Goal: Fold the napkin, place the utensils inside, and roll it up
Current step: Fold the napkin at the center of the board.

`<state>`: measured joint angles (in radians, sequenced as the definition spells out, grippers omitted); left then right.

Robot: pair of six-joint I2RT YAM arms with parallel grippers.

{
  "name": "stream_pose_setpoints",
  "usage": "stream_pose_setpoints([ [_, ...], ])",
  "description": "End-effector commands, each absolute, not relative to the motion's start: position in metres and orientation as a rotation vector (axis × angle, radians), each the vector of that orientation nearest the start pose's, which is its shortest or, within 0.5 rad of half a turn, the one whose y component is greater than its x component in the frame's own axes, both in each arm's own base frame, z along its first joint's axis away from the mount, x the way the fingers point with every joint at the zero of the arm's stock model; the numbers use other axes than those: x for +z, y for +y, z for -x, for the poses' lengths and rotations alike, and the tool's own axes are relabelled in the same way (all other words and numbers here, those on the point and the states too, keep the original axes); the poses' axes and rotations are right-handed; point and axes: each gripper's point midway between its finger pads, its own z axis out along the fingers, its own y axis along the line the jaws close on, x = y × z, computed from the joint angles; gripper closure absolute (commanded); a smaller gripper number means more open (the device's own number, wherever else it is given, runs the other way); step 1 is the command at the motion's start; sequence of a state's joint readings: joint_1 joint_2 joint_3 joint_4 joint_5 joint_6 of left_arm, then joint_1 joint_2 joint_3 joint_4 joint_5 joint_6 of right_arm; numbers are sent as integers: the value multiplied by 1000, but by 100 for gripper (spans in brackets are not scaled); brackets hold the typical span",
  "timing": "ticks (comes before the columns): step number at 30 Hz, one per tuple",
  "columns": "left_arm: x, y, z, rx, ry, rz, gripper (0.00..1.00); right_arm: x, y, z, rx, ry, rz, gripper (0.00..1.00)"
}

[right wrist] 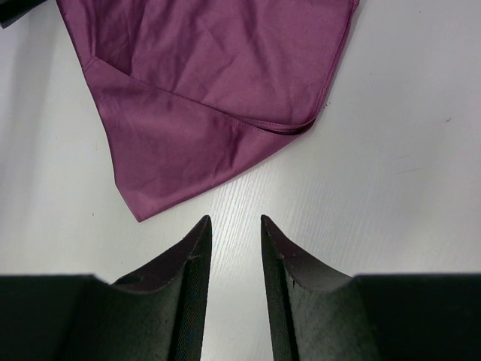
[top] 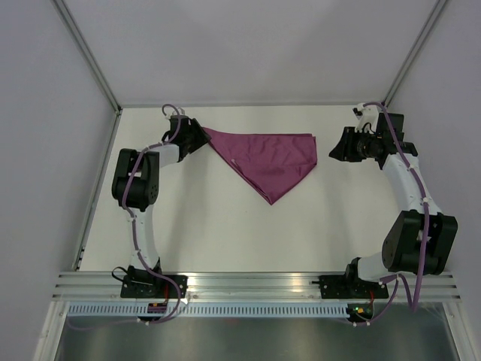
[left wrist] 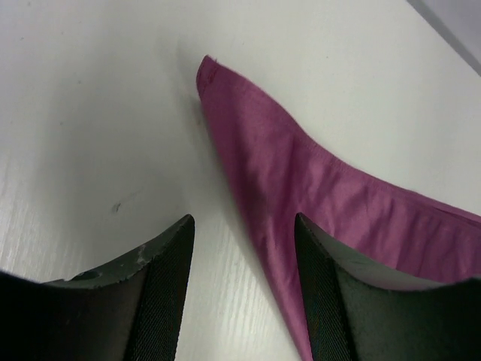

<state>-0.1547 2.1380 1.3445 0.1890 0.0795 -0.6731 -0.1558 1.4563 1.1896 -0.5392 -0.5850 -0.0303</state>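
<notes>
My left gripper eases outward along the napkin's edge next and closes on the napkin's narrow corner (top: 207, 135) (left wrist: 242, 169), since the corner's tip still lies ahead of the open fingers.
The plum-magenta napkin (top: 267, 159) lies folded into a triangle at the far middle of the white table, its point toward the arms. My left gripper (top: 200, 136) is at the napkin's left corner. In the left wrist view it (left wrist: 242, 218) is open, and the napkin's edge (left wrist: 301, 173) runs between the fingers beside the right finger, not pinched. My right gripper (top: 332, 150) is just right of the napkin's right corner. In the right wrist view it (right wrist: 234, 218) is open and empty over bare table, with the napkin (right wrist: 210, 90) ahead of it. No utensils are in view.
Grey walls close off the table (top: 210, 233) at the left, back and right. An aluminium rail (top: 255, 284) runs along the near edge, where both arm bases stand.
</notes>
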Motion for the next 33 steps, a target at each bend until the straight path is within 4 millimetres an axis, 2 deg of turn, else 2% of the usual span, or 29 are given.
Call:
stream_pose_setpoints([
  [1, 42, -127, -565, -573, 2157, 580, 39, 180, 40, -378, 595, 2275, 153, 61],
  [4, 38, -127, -573, -562, 2168, 590, 40, 179, 42, -377, 598, 2278, 156, 61],
  [6, 39, -128, -577, -563, 2168, 598, 43, 179, 42, -377, 598, 2279, 157, 61],
  [10, 28, -124, -580, -521, 2189, 616, 52, 179, 42, -377, 598, 2277, 160, 61],
  [16, 28, -121, -586, -526, 2193, 635, 77, 177, 43, -377, 602, 2283, 161, 62],
  [17, 32, -117, -587, -527, 2184, 638, 84, 177, 43, -377, 602, 2281, 166, 62],
  [19, 37, -114, -586, -525, 2172, 635, 90, 177, 44, -377, 604, 2282, 169, 62],
  [20, 50, -109, -587, -520, 2144, 634, 94, 177, 44, -376, 604, 2285, 171, 62],
  [21, 45, -105, -579, -509, 2151, 646, 96, 175, 46, -375, 609, 2290, 178, 62],
  [25, 67, -87, -571, -518, 2073, 668, 98, 173, 53, -374, 613, 2302, 213, 62],
  [28, 74, -76, -555, -499, 2052, 690, 98, 170, 59, -374, 614, 2316, 240, 62],
  [29, 70, -72, -548, -486, 2052, 703, 98, 169, 61, -373, 613, 2320, 253, 62],
  [31, 82, -67, -540, -492, 2023, 710, 98, 165, 68, -371, 619, 2336, 292, 62],
  [33, 77, -58, -526, -470, 2008, 751, 98, 158, 78, -368, 627, 2360, 348, 62],
])
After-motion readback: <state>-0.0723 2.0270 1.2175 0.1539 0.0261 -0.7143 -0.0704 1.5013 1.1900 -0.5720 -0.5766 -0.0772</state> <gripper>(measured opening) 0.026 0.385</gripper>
